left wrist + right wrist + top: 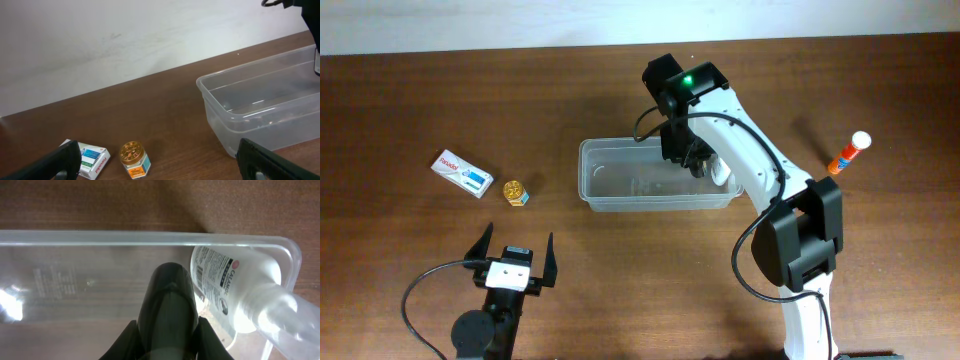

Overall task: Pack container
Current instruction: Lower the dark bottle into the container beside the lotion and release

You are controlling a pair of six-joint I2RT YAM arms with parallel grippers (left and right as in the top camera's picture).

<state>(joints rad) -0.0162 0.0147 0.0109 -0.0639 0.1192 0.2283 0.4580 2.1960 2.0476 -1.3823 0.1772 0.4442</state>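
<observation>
The dark cylinder goes down with my right gripper to the open part of the container's bottom beside the white labelled bottle (725,172) at one end next, for release.
The clear plastic container (620,190) sits mid-table, also seen as container (260,107) and container (125,237). A white labelled bottle (225,282) lies inside at its right end, bottle (725,172). My right gripper (694,160) hangs over the container's right half, shut on a dark cylinder (167,300) that its jaws flank on both sides, gripper (167,342). My left gripper (515,256) stands open near the front edge, gripper (160,165), with nothing between its fingers. Ahead of it stand a small gold-lidded jar (134,159) and a white box (94,160).
The jar (516,192) and white box (462,173) lie left of the container. An orange tube with a white cap (848,153) lies at the far right. The right arm's base (844,356) stands front right. A pale wall runs behind the table.
</observation>
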